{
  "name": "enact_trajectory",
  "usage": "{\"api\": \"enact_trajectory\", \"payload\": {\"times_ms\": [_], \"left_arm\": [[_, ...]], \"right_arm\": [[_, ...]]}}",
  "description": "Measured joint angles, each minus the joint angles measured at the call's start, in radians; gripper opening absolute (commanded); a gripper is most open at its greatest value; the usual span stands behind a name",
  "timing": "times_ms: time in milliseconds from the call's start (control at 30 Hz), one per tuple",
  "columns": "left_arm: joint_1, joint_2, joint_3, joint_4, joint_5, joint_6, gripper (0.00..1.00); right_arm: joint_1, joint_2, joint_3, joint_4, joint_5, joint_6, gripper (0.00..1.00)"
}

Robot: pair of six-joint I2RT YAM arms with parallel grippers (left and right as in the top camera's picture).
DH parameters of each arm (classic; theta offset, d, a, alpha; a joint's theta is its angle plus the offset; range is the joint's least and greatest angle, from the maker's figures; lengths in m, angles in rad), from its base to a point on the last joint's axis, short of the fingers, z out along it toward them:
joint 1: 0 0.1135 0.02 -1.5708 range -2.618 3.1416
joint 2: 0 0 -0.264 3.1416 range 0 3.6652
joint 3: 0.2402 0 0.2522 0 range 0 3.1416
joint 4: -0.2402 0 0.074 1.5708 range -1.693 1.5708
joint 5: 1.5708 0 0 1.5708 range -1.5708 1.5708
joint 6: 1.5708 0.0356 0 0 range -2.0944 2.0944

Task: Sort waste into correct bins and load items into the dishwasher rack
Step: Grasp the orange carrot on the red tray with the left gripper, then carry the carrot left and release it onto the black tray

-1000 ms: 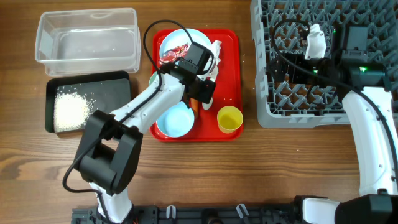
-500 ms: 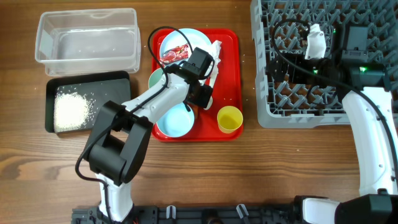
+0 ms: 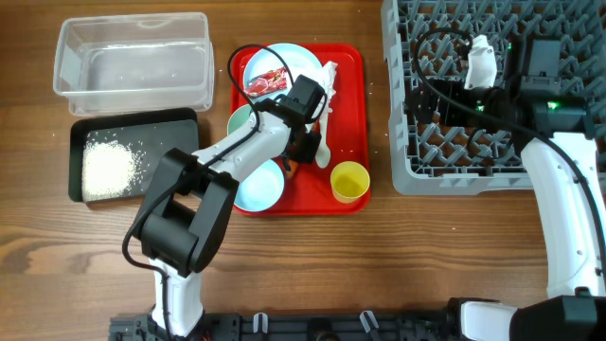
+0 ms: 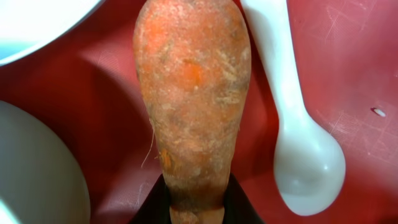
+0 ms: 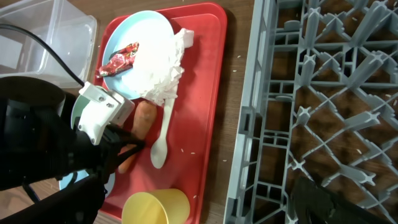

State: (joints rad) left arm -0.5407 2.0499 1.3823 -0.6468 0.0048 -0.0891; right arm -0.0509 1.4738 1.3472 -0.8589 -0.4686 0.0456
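My left gripper lifts next, carries the carrot over the black tray's bare bottom beside the rice, lowers it there and releases, as the tray already holds rice.
The orange carrot lies on the red tray, its narrow end between the black fingers of my left gripper, which is shut on it. The white spoon lies right beside the carrot. Behind them the light blue plate carries the red wrapper, and the crumpled napkin rests on its right rim. My right gripper hangs open and empty over the grey dishwasher rack. The yellow cup stands at the tray's front right.
The light blue bowl and pale green bowl sit on the tray's left side, partly under my left arm. Far left is the clear tub, with the black tray holding white rice in front of it.
My left gripper has dropped onto the carrot beside the spoon and closed on its narrow end. The right arm has stayed still over the rack.
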Motion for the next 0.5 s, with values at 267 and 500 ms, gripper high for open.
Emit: {"api": "enact_trajectory", "payload": {"times_ms": [267, 500], "left_arm": [[-0.002, -0.015, 0.216, -0.234, 0.012, 0.001, 0.04], [0.079, -0.179, 0.306, -0.483, 0.023, -0.011, 0.04]], "right_arm": [[0.0, 0.0, 0.0, 0.003, 0.002, 0.0, 1.0], [0.0, 0.0, 0.0, 0.006, 0.002, 0.0, 1.0]]}}
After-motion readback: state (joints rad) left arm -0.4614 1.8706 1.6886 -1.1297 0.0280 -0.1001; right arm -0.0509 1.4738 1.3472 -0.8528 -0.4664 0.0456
